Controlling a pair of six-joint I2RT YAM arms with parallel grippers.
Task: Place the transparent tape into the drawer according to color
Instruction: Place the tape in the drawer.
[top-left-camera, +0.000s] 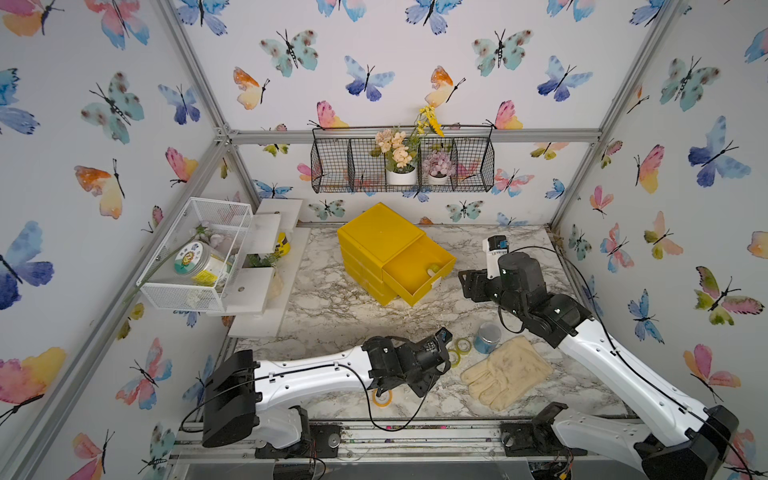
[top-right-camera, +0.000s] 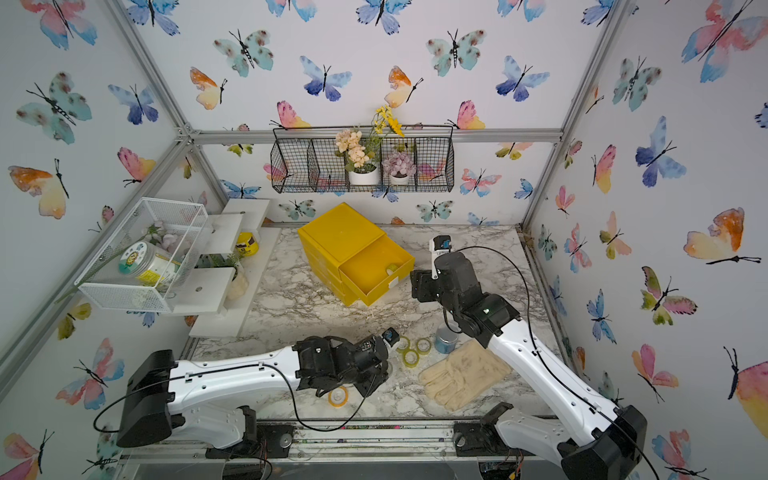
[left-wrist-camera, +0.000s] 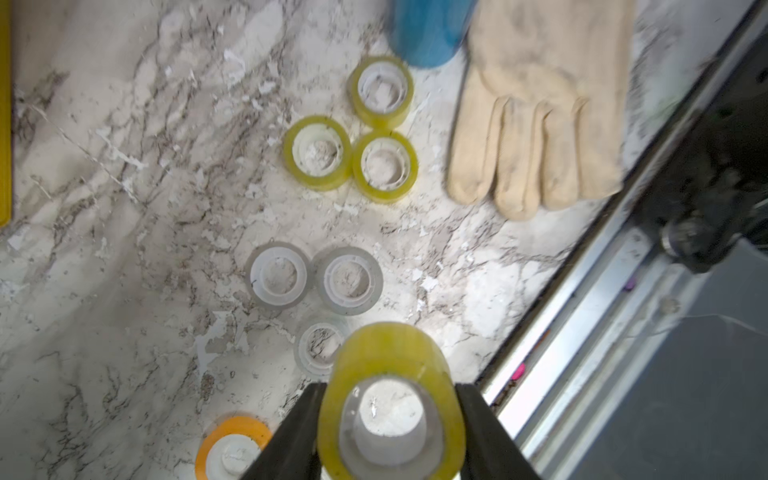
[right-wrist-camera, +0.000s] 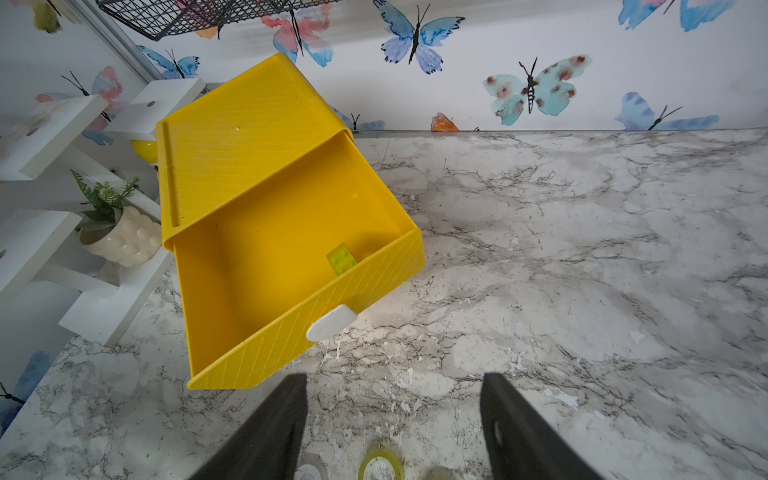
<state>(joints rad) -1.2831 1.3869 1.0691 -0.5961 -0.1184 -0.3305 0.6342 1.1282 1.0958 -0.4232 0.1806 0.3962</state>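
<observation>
I will next lift my left gripper and move it outward over the open top drawer (top-left-camera: 417, 270). I will let go of the yellow-green roll there, because a matching yellow-green one already stands inside.
In the left wrist view my left gripper (left-wrist-camera: 388, 388) is shut on a yellow-green transparent tape roll (left-wrist-camera: 386, 349), lifted off the marble. Below it lie three more yellow-green rolls (left-wrist-camera: 318, 152), three colourless-grey rolls (left-wrist-camera: 277, 275) and an orange roll (left-wrist-camera: 232, 449). Both top views show the orange roll (top-left-camera: 381, 397) under the left wrist. The yellow cabinet (top-left-camera: 380, 237) has its top drawer (top-left-camera: 417, 270) pulled out. One yellow-green roll (right-wrist-camera: 341, 259) stands on edge inside it. My right gripper (right-wrist-camera: 395, 386) is open and holds nothing, just right of the drawer.
A blue round tin (top-left-camera: 487, 337) and a cream glove (top-left-camera: 507, 372) lie right of the rolls. White stepped shelves (top-left-camera: 266, 266) and a white wire basket (top-left-camera: 195, 253) line the left side. A metal rail (left-wrist-camera: 582, 332) runs along the table's front edge.
</observation>
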